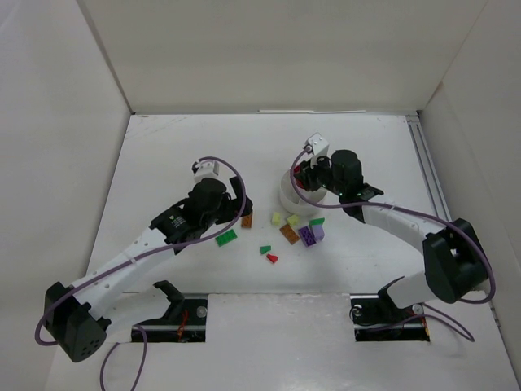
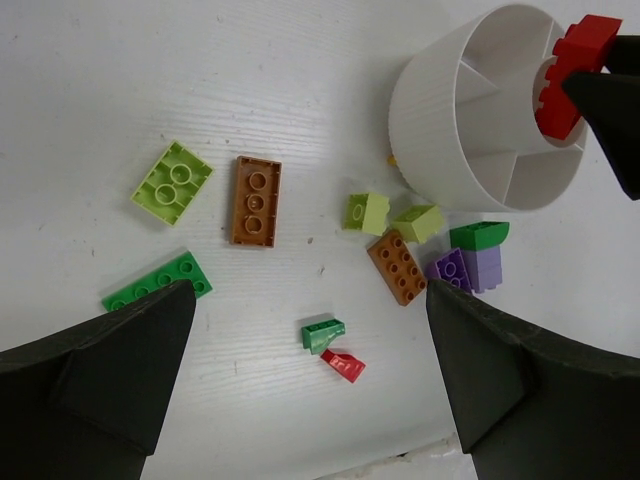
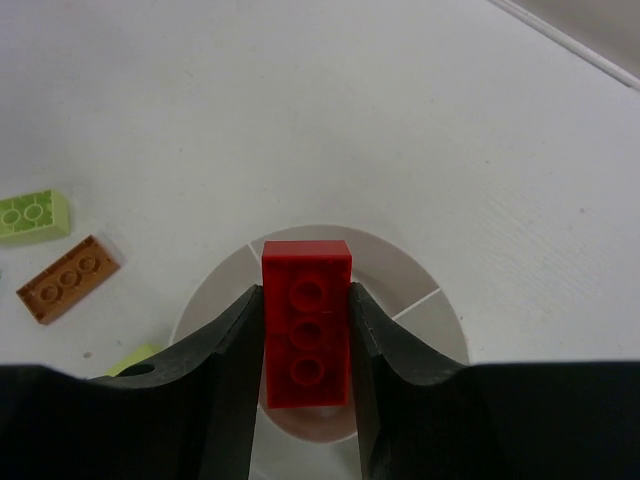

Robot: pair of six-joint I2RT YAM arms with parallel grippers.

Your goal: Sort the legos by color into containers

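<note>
My left gripper is to come back and down to close on the small red wedge's near end (image 1: 273, 260) (image 2: 350, 370), because that end sticks out clear of the green wedge.
My right gripper (image 3: 305, 293) is shut on a red three-stud brick (image 3: 306, 330) and holds it just above the round white tub (image 3: 405, 268), over its middle. The left wrist view shows that brick (image 2: 570, 75) at the tub's (image 2: 440, 120) far rim. My left gripper (image 2: 308, 330) hangs open above the table with nothing between its fingers. Below it lie a small green wedge (image 2: 323, 335) and a small red wedge (image 2: 343, 365). Loose legos lie around them: a lime plate (image 2: 172, 182), orange-brown plates (image 2: 256, 200), a green plate (image 2: 160, 282), lime bricks (image 2: 367, 212) and purple bricks (image 2: 452, 268).
White walls (image 1: 65, 122) enclose the table on three sides. A metal rail (image 1: 427, 171) runs along the right edge. The two arm bases (image 1: 175, 314) sit at the near edge. The loose legos cluster between the arms, just in front of the tub (image 1: 286, 195).
</note>
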